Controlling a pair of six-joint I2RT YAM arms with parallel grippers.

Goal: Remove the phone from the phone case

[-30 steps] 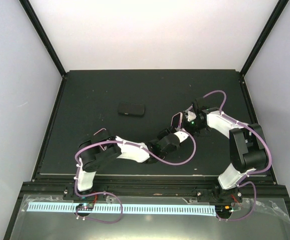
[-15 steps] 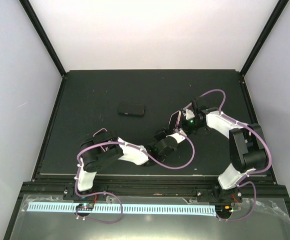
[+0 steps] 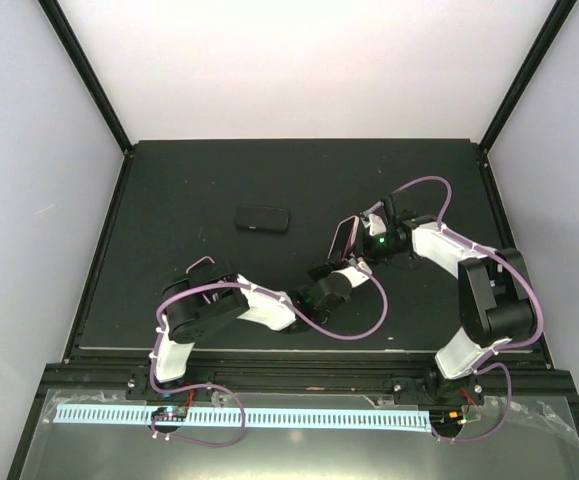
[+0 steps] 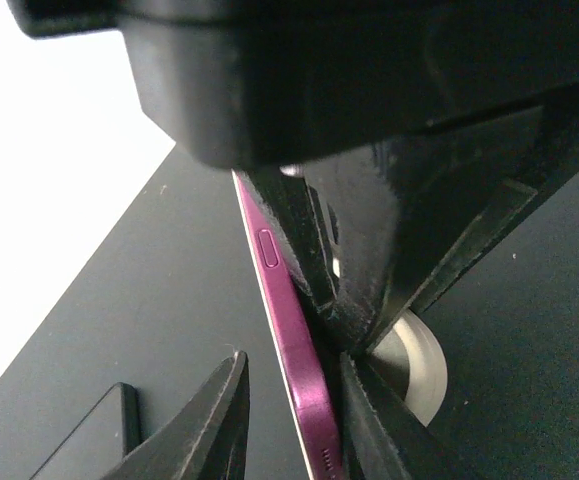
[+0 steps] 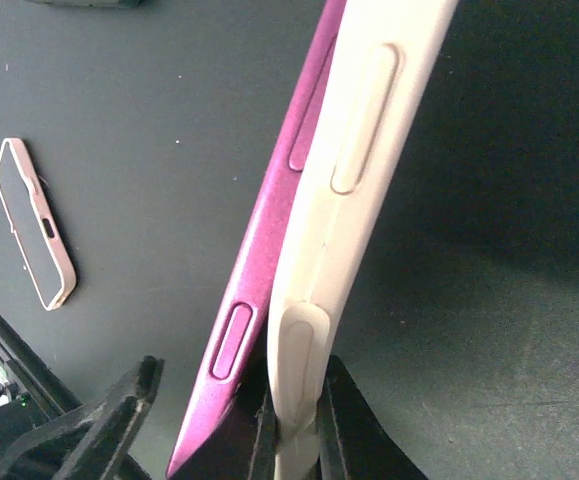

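The case comes off the phone next, drawn by my right gripper, and goes down onto the bare mat to the right of where the gripper is now and slightly further up in the top view.
The magenta phone (image 5: 259,260) stands on edge, partly peeled away from its white case (image 5: 369,130). My right gripper (image 5: 299,425) is shut on the lower edge of the case. My left gripper (image 4: 294,358) is open with the phone (image 4: 294,340) between its jaws. The phone lies against the right finger (image 4: 369,420), with a gap to the left finger (image 4: 204,420). In the top view both grippers meet right of the mat's middle, left gripper (image 3: 343,260) below right gripper (image 3: 362,243), with the phone (image 3: 340,236) tilted up between them.
A second dark, phone-shaped item (image 3: 262,219) lies flat on the black mat (image 3: 189,180) to the left of the grippers. It shows dark at the right wrist view's top edge and at the left wrist view's bottom left (image 4: 89,440).
The phone has tilted flatter and shows more of its dark face in the top view. Both grippers have shifted slightly left, and the left forearm has drawn back a little.
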